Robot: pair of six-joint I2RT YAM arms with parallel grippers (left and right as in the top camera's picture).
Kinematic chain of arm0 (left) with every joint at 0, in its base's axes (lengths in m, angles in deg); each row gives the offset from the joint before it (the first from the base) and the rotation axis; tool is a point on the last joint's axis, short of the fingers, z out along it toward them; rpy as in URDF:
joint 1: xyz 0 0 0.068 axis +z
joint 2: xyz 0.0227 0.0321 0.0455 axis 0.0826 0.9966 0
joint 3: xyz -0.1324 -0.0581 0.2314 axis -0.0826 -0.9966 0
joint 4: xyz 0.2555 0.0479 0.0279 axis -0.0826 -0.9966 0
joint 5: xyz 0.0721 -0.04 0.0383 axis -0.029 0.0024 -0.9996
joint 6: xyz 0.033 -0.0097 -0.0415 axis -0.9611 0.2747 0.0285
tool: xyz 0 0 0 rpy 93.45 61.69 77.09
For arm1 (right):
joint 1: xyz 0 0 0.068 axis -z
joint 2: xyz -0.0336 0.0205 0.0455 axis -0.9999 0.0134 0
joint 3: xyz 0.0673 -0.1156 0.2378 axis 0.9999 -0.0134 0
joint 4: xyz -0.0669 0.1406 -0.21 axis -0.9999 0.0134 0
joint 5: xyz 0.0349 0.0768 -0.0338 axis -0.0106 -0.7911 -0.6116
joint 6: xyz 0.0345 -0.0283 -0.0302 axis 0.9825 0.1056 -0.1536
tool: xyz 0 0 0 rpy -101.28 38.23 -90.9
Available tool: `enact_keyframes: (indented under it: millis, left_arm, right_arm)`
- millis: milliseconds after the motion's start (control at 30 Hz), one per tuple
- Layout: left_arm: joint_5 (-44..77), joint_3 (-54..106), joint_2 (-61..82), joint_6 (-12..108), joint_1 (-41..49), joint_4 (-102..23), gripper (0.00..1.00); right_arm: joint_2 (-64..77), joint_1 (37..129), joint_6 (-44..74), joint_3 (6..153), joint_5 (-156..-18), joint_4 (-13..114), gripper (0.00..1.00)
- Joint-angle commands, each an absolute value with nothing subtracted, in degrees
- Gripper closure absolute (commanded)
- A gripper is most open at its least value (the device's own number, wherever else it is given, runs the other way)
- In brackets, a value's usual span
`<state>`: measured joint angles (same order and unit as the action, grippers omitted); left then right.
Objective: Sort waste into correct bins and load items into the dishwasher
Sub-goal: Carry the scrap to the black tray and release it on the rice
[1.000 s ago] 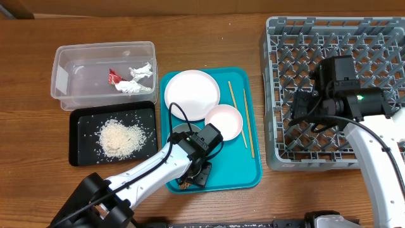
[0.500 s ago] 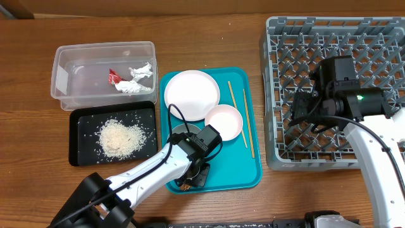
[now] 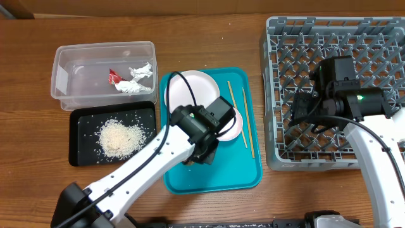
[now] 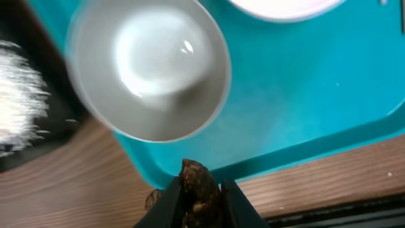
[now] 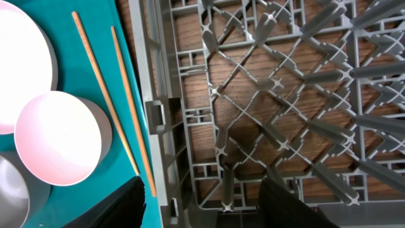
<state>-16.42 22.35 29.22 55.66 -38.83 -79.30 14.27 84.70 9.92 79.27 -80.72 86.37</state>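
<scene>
My left gripper swings off the teal tray next, then lowers over the rice's near edge, to get this scrap to the rice in the black tray (image 3: 85, 152).
My left gripper (image 3: 204, 151) hangs above the teal tray (image 3: 218, 174), shut on a small brown food scrap (image 4: 196, 182) that sticks up between its fingers. Below it in the left wrist view lies a pale grey bowl (image 4: 149, 69). A flat white plate (image 3: 190, 88), a second bowl (image 3: 229, 123) and a pair of chopsticks (image 3: 242, 117) also lie on the tray. The clear tub (image 3: 69, 79) holds a red wrapper (image 3: 115, 77) and white tissue (image 3: 136, 79). Rice (image 3: 120, 138) lies in the black tray (image 3: 85, 152). My right gripper (image 5: 205, 209) stands open over the grey rack (image 3: 335, 38), holding nothing.
The rack's front left corner (image 5: 158, 120) is right beside the teal tray's right edge, with the chopsticks (image 5: 120, 95) close along it. Bare wooden table (image 3: 209, 38) runs behind the tub and tray.
My left gripper closed on the brown scrap at the tray's front and rose with it, drifting back over the tray. The right arm has stayed still.
</scene>
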Motion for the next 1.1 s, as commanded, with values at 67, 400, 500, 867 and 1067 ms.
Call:
enact_keyframes:
  millis: [67, 400, 500, 867, 1067]
  left_arm:
    - [-22.6, 26.8, 25.9, 57.2, -26.4, -81.8, 0.96]
    - [-22.5, 22.5, 25.1, 58.0, 1.5, -77.8, 0.96]
    - [-22.5, 18.0, 25.2, 58.0, 6.8, -73.6, 0.96]
    - [-28.4, 2.8, 25.3, 58.0, 14.3, -56.2, 0.88]
    - [-28.1, 2.0, 25.3, 58.0, 14.6, -55.2, 0.78]
  right_arm:
    - [13.1, 84.9, 9.9, 80.8, -80.1, 86.1, 0.4]
    - [13.1, 84.9, 9.9, 80.8, -80.1, 86.1, 0.4]
    - [13.1, 84.9, 9.9, 80.8, -80.1, 86.1, 0.4]
    - [13.1, 84.9, 9.9, 80.8, -80.1, 86.5, 0.4]
    - [13.1, 84.9, 9.9, 80.8, -80.1, 86.7, 0.4]
